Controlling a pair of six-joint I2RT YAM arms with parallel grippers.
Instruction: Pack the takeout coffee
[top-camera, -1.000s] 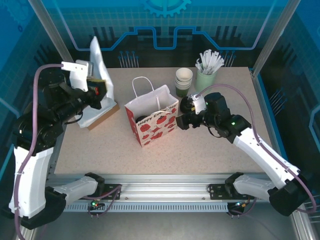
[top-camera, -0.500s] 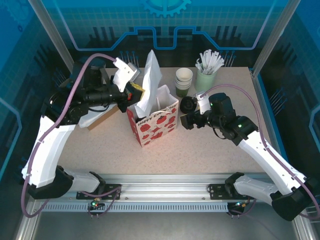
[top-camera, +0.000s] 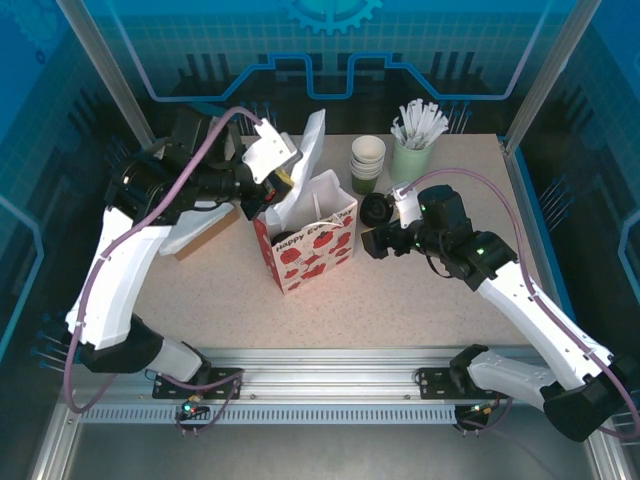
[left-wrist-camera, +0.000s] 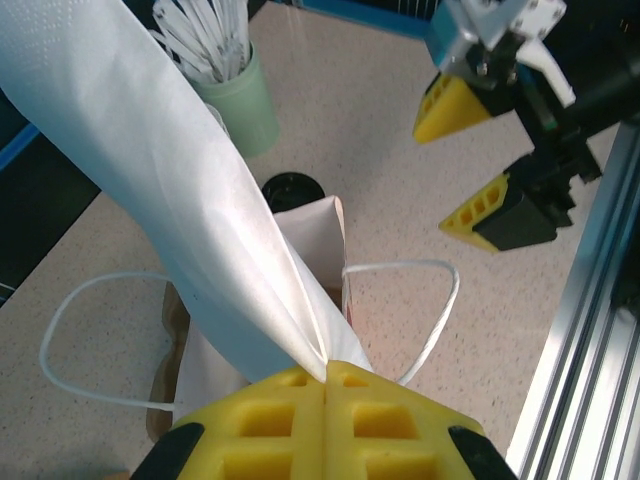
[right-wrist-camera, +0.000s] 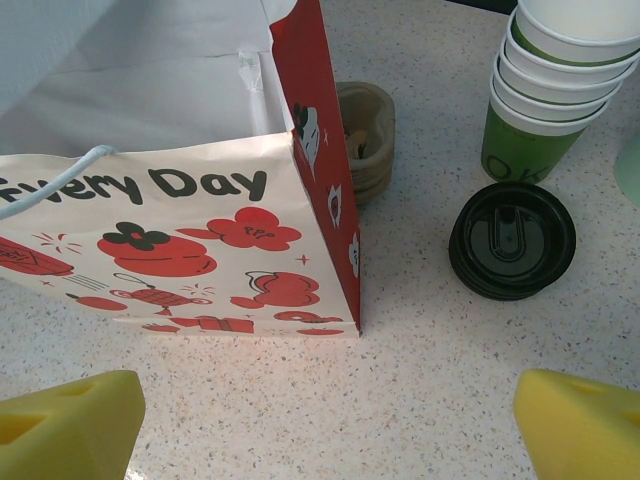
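The left gripper brings the napkin down into the bag's opening (top-camera: 304, 219) (left-wrist-camera: 218, 362) below it next and releases. Most of the white napkin stands above the bag's rim.
The takeout coffee is in the bag. A red-and-white paper bag (top-camera: 312, 252) (right-wrist-camera: 180, 190) stands open mid-table. Just above its mouth, my left gripper (top-camera: 283, 183) (left-wrist-camera: 325, 368) is shut on a white napkin (top-camera: 306, 160) (left-wrist-camera: 170, 150), whose free end sticks up, still out of the bag. My right gripper (top-camera: 370, 230) (right-wrist-camera: 330, 412) (left-wrist-camera: 465, 160) hangs open and holds nothing, low over the table by the bag's right side.
A stack of black lids (right-wrist-camera: 512, 240) (top-camera: 377, 208) lies right of the bag, in front of nested green cups (right-wrist-camera: 555, 85) (top-camera: 367, 160). Brown cup carriers (right-wrist-camera: 366, 135) sit behind the bag. A pale green cup of white sticks (top-camera: 415, 150) stands far right. Napkins (top-camera: 190, 230) lie left.
My left arm has swung right from the napkin pile, carrying the napkin over the bag and down towards its mouth. The right gripper edged right slightly and stayed open.
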